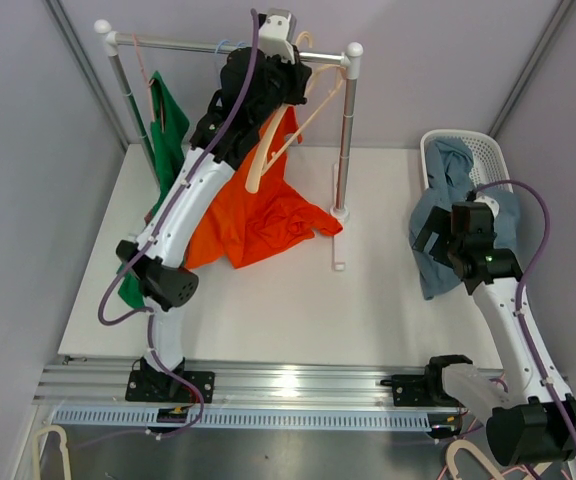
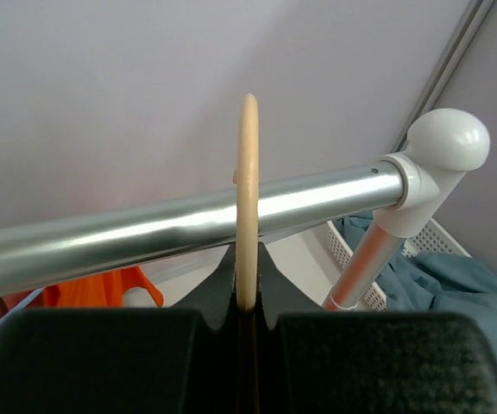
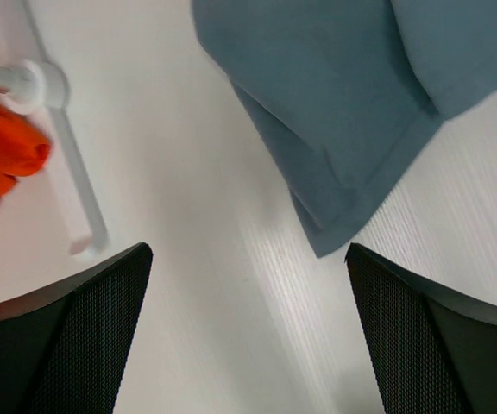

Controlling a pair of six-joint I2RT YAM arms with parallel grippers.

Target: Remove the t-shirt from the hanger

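The left gripper moves down slightly next, edging along the rack's bar [image 1: 309, 56] toward the post by the basket, then lets go of the hanger's hook.
A pale wooden hanger [image 1: 260, 160] hangs tilted from the chrome rail [image 1: 198, 45] of the rack. The orange t-shirt [image 1: 268, 220] hangs apart from it, with its lower part heaped on the white table. Both wooden arms of the hanger show bare above the cloth. My left gripper [image 1: 296, 52] is up at the rail. In the left wrist view it [image 2: 247, 285] is shut on the hanger's hook [image 2: 248, 190], which curves over the rail [image 2: 145, 228]. My right gripper [image 3: 248, 250] stands open over bare table, its fingers apart and nothing between them.
A green shirt [image 1: 168, 130] hangs at the rail's left end. A blue garment [image 1: 446, 175] spills out of the white basket [image 1: 493, 150] at the right, its hem just ahead of my right gripper [image 1: 433, 240]. The rack's right post [image 1: 348, 140] and foot [image 3: 72, 185] stand mid-table. Spare hangers [image 1: 48, 445] lie by the arm bases.
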